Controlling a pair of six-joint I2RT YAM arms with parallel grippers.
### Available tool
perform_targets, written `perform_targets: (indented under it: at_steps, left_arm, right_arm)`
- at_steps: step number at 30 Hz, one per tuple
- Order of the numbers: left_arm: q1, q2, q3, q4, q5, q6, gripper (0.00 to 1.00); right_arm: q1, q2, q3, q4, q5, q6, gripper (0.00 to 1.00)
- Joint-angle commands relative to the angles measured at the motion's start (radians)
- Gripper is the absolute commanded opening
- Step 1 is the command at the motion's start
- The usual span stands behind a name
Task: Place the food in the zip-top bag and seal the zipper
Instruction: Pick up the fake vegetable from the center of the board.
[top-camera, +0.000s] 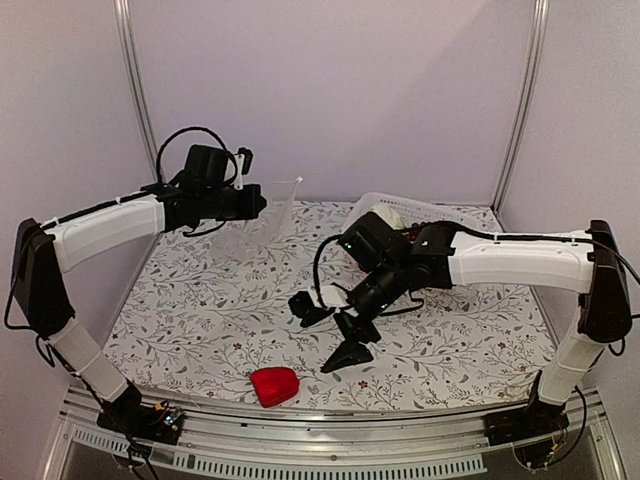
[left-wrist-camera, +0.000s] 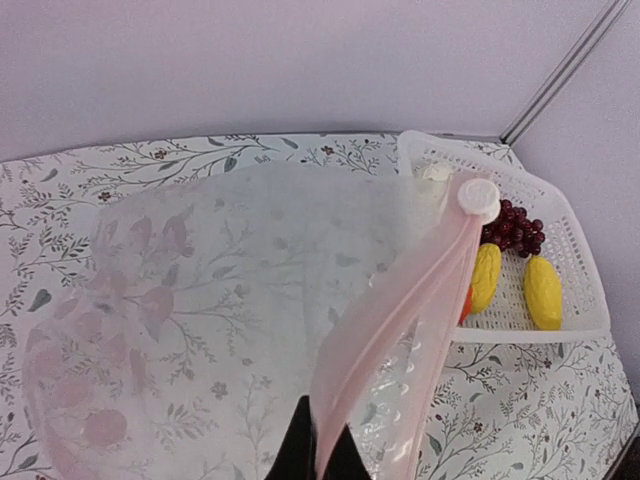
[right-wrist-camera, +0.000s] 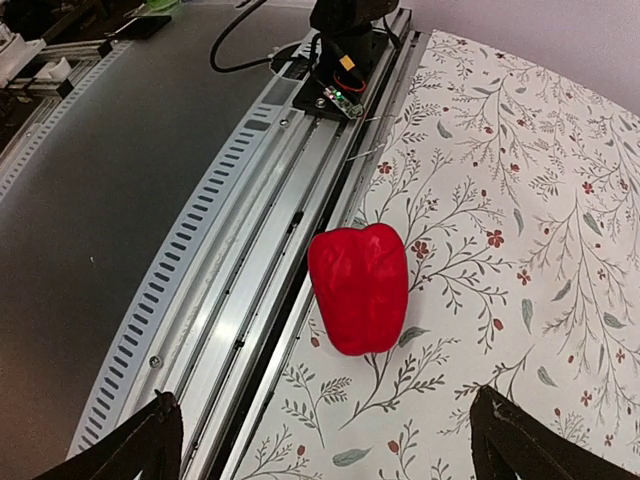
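Next, my open right gripper moves down and to the left in the top view onto the red toy pepper (top-camera: 274, 386) (right-wrist-camera: 358, 288), since it lies below, beside the bar.
My left gripper (left-wrist-camera: 320, 458) is shut on the pink zipper (left-wrist-camera: 400, 320) edge of the clear zip-top bag (left-wrist-camera: 230, 300), holding it lifted above the table's left rear (top-camera: 262, 212). A white slider (left-wrist-camera: 478, 198) sits at the strip's far end. One piece of food, a red toy pepper (right-wrist-camera: 358, 288), lies by the table's front edge (top-camera: 274, 385). My right gripper (right-wrist-camera: 330, 450) hangs open just behind it with nothing between its fingers (top-camera: 332, 335). Other food rests in the white basket (left-wrist-camera: 585, 300): purple grapes (left-wrist-camera: 515, 228), two yellow pieces (left-wrist-camera: 543, 292) and an orange piece (left-wrist-camera: 467, 300).
The white lattice basket (top-camera: 425, 208) stands at the back of the table, partly behind the right arm. A metal rail (right-wrist-camera: 250, 250) runs along the front edge right beside the pepper. Frame posts rise at the rear corners.
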Motion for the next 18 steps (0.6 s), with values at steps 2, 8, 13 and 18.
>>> perform_targets:
  at_steps: [2,8,13,18]
  left_arm:
    - [0.081,-0.071,-0.041,-0.052,0.064,0.069,0.0]
    - [0.132,-0.146,-0.184,0.075,0.078,0.044,0.0]
    - [0.223,-0.17,-0.207,0.101,0.208,-0.031,0.0]
    - [0.263,-0.194,-0.226,0.122,0.271,-0.079,0.0]
  right_arm:
    - [0.066,0.187,0.153,-0.01,0.1,-0.031,0.99]
    - [0.126,0.381,0.311,-0.007,0.218,0.03,0.99]
    - [0.147,0.496,0.442,-0.074,0.212,0.025,0.99]
    - [0.184,0.594,0.503,-0.136,0.183,-0.013,0.99]
